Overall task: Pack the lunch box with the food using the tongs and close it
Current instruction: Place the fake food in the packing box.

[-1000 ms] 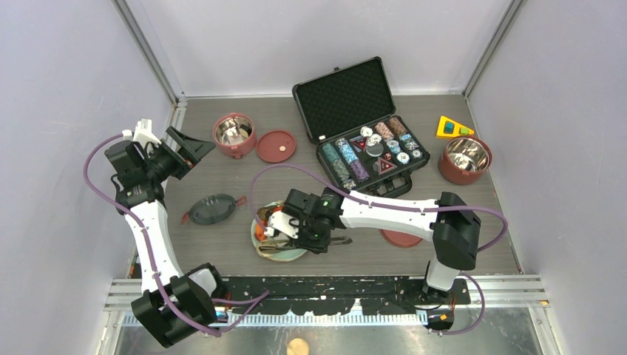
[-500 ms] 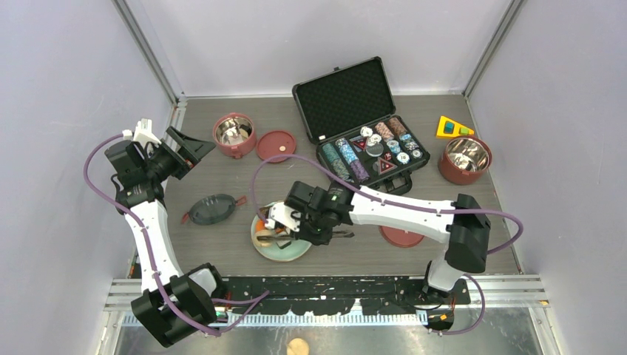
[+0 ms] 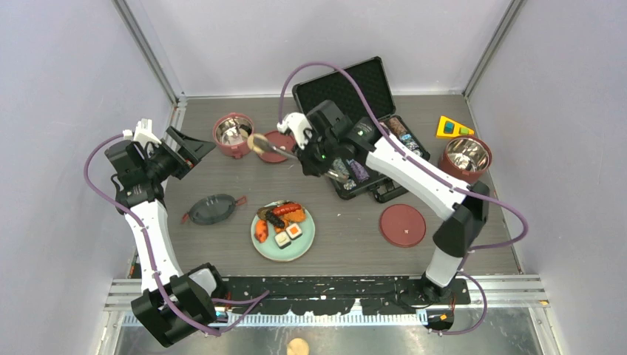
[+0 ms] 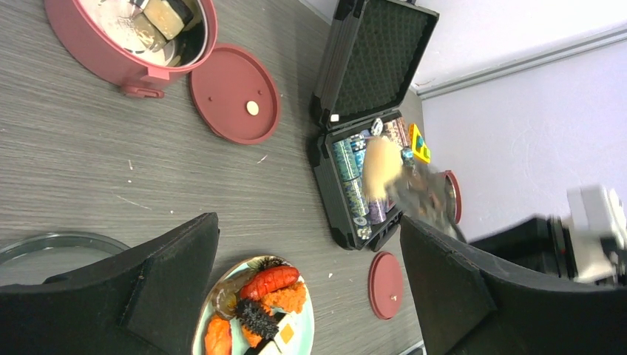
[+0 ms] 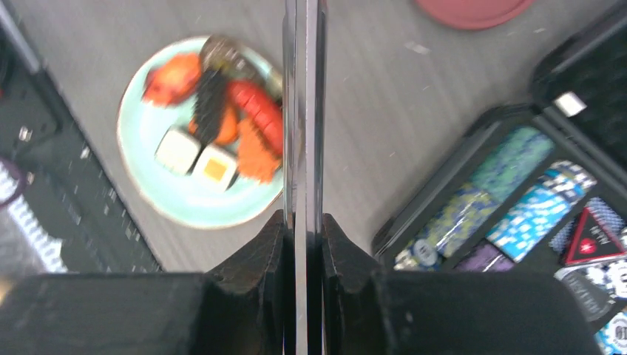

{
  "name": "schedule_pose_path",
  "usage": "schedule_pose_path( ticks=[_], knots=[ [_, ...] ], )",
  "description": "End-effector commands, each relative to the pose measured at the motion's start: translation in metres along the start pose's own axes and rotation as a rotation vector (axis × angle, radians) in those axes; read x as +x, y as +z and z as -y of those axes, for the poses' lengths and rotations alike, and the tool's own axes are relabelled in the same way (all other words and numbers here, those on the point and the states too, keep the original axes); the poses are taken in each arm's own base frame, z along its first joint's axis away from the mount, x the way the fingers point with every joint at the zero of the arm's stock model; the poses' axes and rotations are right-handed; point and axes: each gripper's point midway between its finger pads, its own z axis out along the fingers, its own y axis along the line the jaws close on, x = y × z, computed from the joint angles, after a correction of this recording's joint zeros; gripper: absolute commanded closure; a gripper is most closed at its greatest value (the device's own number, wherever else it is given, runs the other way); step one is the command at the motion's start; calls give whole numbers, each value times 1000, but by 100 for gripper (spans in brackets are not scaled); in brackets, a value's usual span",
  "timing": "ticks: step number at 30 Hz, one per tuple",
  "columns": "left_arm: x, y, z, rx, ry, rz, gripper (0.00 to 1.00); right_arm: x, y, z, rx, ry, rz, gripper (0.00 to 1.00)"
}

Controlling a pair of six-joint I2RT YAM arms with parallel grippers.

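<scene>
The bun hangs beside the maroon lunch box bowl (image 3: 221,143). My right gripper will go down toward the left in the top view and let the tongs (image 3: 285,150) spread open with their tip inside that bowl, to release the bun.
My right gripper (image 3: 319,154) is shut on the slim silver tongs (image 3: 285,150), squeezed thin between its fingers (image 5: 336,244). At their tip the tongs pinch a beige bun (image 3: 259,143), which hangs in the air just right of the maroon lunch box bowl (image 3: 221,143) and over its flat red lid (image 3: 279,140). The left wrist view shows sushi pieces (image 4: 166,15) inside that bowl (image 4: 96,63) and the blurred bun (image 4: 381,166). More food (image 3: 279,219) lies on the pale green plate (image 3: 299,248). My left gripper (image 3: 186,148) hovers open and empty left of the bowl.
An open black case of poker chips (image 3: 370,148) sits behind my right arm. A second maroon bowl (image 3: 446,168) and a yellow wedge (image 3: 452,127) stand at the back right. A dark translucent lid (image 3: 212,208) lies left of the plate, another red lid (image 3: 403,225) to its right.
My right arm has lifted off the plate with the bun in the tongs and swung back and left toward the maroon bowl. The left arm has stayed still.
</scene>
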Motion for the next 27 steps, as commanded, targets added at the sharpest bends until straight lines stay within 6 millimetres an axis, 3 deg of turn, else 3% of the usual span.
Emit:
schedule_pose_path(
  ticks=[1, 6, 10, 11, 16, 27],
  knots=[
    [-6, -1, 7, 38, 31, 19, 5, -54, 14, 32, 46, 51, 140, 100],
    [-9, -1, 7, 39, 31, 26, 5, -99, 45, 60, 84, 78, 227, 100],
    [-10, -3, 6, 37, 30, 32, 4, -114, 87, 75, 90, 118, 244, 100],
    [-11, -3, 6, 37, 28, 33, 4, -122, 89, 78, 99, 119, 262, 100],
    [-12, -6, 8, 49, 20, 46, 4, -128, 134, 95, 121, 154, 274, 99],
    [-12, -8, 7, 64, -1, 56, 3, -122, 197, 104, 99, 204, 298, 99]
  ],
)
